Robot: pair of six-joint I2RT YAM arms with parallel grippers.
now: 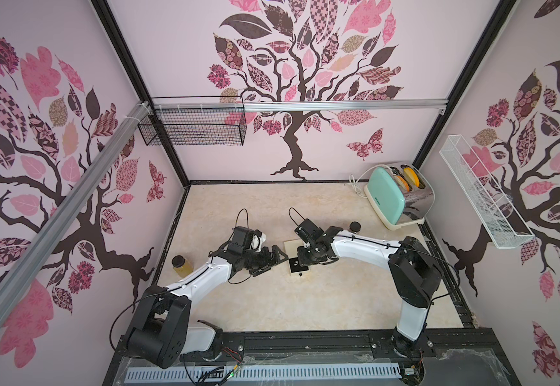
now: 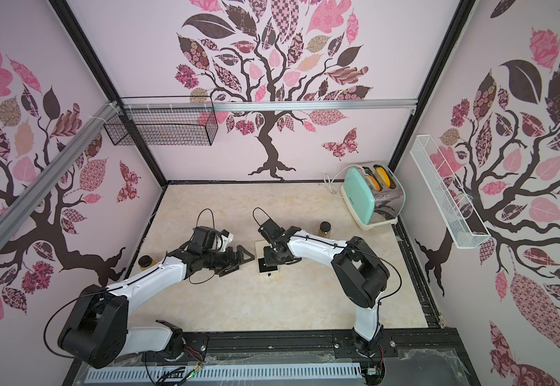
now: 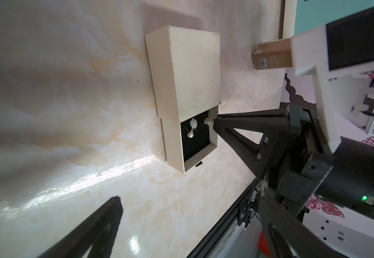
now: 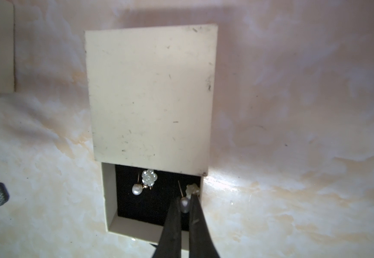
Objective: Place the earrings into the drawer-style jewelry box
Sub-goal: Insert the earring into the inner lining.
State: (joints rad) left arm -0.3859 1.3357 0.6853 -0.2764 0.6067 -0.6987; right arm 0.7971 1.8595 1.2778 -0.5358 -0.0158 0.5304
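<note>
The right gripper moves down toward the resting earring next and releases the second earring onto the bare black lining (image 1: 296,266) (image 4: 166,194), since that lining lies below the gripper.
The cream drawer-style jewelry box (image 4: 150,93) lies mid-table, its black-lined drawer (image 4: 109,196) pulled partly out. One earring (image 4: 149,177), a white flower with a pearl drop, rests on the lining. My right gripper (image 4: 185,198) is shut on a second earring (image 4: 184,205) of the same kind, pinching the pearl just over the drawer's edge. In the left wrist view that held earring (image 3: 208,121) hangs at the drawer's (image 3: 175,143) side wall. My left gripper (image 1: 273,264) stands open with nothing between its fingers, just left of the box (image 1: 291,248). In a top view the right gripper (image 2: 272,260) hides part of the drawer.
A jar (image 1: 181,264) of amber stuff with a black lid stands by the left arm, another jar (image 1: 355,226) behind the right arm. A mint toaster (image 1: 395,197) sits in the back right corner. Wire baskets hang on the back wall (image 1: 191,123) and the right wall (image 1: 482,194).
</note>
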